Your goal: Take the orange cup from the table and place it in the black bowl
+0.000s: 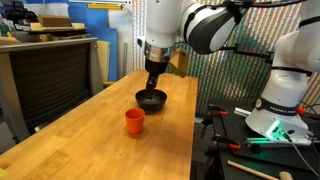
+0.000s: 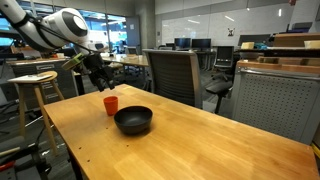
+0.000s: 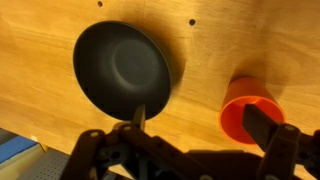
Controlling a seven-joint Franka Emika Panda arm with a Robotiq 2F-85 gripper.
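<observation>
My gripper moves down toward the right in the wrist view, onto the orange cup's bowl-side rim next, because the cup's opening leaves room for one finger inside.
The orange cup stands upright on the wooden table, a little apart from the black bowl. Both show in both exterior views, cup and bowl. My gripper hangs above the table over the bowl and cup, also seen in an exterior view. In the wrist view my gripper is open and empty. One finger lies over the bowl's edge and the other over the cup's mouth. The bowl is empty.
A white robot base with cables stands beyond the table's side edge. A dark cabinet stands beside the table. An office chair, a wooden stool and a grey cabinet surround the table.
</observation>
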